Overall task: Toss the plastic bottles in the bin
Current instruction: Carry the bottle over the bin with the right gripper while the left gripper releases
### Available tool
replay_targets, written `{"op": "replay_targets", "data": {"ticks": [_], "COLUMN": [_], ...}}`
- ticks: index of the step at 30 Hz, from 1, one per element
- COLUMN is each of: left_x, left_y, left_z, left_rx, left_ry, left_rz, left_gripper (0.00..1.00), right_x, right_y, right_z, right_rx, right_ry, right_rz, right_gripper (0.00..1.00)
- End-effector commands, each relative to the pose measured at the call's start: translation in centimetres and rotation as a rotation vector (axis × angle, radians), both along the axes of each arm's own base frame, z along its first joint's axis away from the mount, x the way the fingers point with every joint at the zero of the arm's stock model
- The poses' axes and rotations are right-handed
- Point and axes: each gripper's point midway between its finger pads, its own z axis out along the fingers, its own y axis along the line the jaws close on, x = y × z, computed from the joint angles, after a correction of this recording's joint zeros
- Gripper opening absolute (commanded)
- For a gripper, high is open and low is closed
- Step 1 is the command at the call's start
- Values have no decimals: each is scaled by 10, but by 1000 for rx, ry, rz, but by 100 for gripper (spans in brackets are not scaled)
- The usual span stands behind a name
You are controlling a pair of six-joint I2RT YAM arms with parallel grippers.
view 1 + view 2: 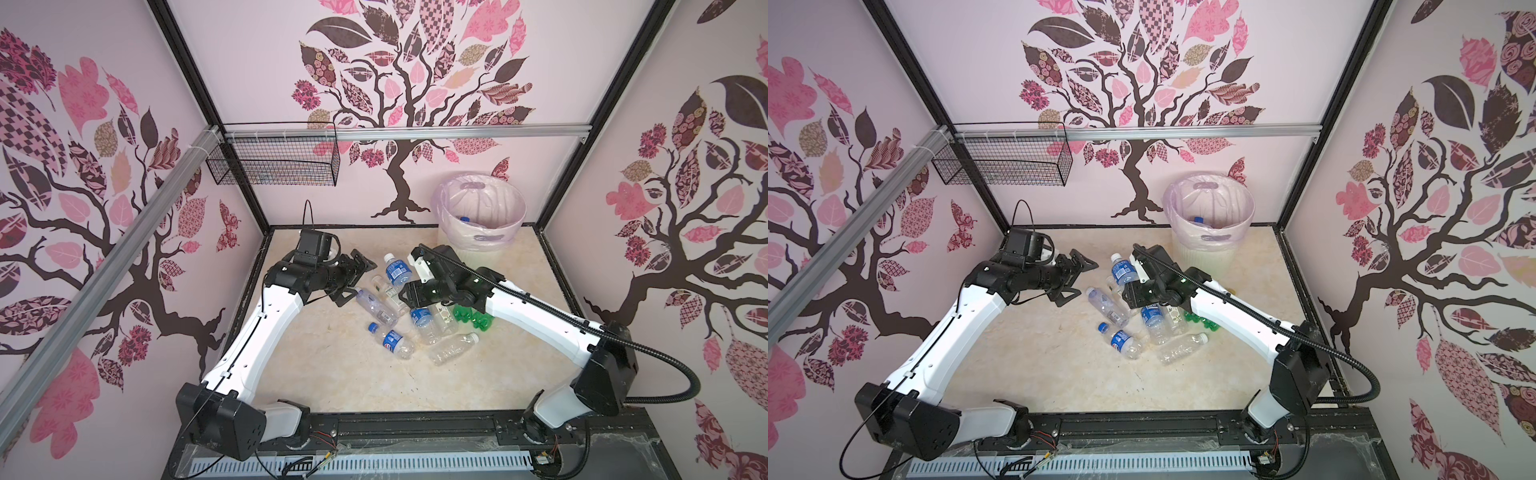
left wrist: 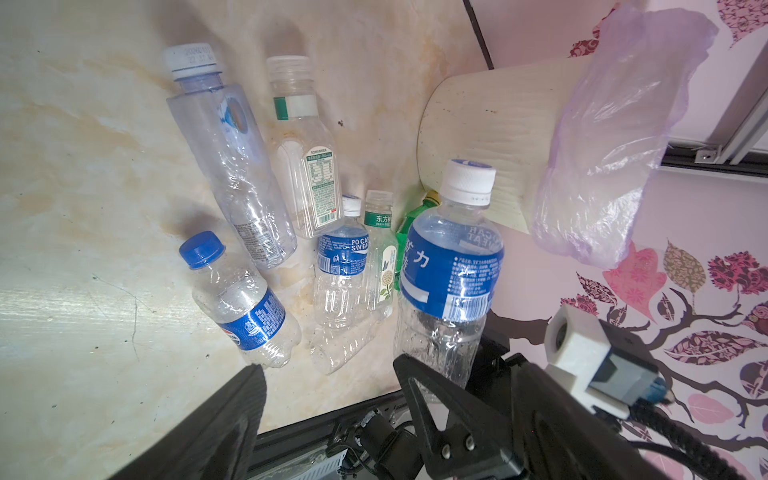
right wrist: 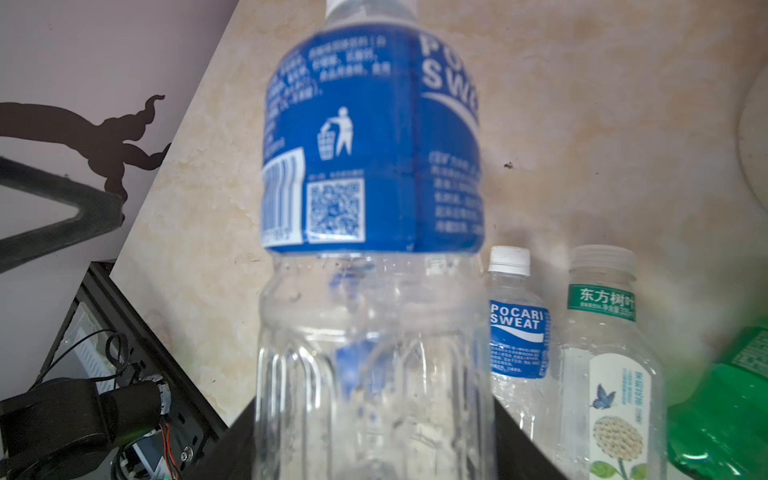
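Observation:
The bag-lined rim of the bin stands well above the table. I will next lift my right gripper up and outward over the bin's opening (image 1: 481, 208) to release the bottle.
My right gripper (image 1: 409, 291) (image 3: 374, 415) is shut on the base of a clear plastic bottle with a blue label and white cap (image 1: 397, 270) (image 1: 1122, 272) (image 3: 374, 166) (image 2: 451, 266), lifted above the table. My left gripper (image 1: 358, 280) (image 1: 1076, 280) (image 2: 328, 365) stands wide open and empty just left of that bottle. Several more plastic bottles lie on the table: a clear one (image 1: 376, 307), a blue-capped one (image 1: 395, 343), green ones (image 1: 473, 318). The cream bin (image 1: 478, 245) (image 1: 1204, 249) (image 2: 490, 124) with its pink bag stands at the back right. A blue-capped bottle (image 1: 465, 218) lies inside.
A black wire basket (image 1: 274, 166) hangs on the back rail, left of centre. Patterned walls close in the table on three sides. The black base rail (image 1: 415, 428) runs along the front edge.

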Motion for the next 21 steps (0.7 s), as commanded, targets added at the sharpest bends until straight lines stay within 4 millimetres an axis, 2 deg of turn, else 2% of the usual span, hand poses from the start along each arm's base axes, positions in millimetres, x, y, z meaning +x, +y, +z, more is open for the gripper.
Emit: {"op": "replay_targets", "data": {"ticks": [1, 5, 11, 21], "left_x": [1, -1, -4, 2], "left_y": [0, -5, -34, -69], "left_z": [28, 45, 71, 111], "left_rx": [-12, -33, -58, -106], "left_ry": [-95, -159, -266, -364], "left_rz": [-12, -32, -107, -177], "left_gripper": [97, 97, 97, 97], "right_x": [17, 31, 55, 98], "right_y": [-6, -14, -28, -75], "right_z": [28, 41, 63, 119], "right_rx": [8, -15, -8, -15], "right_ry": [-71, -115, -159, -278], "right_rz": [-29, -56, -116, -288], "right_gripper": [43, 43, 43, 43]}}
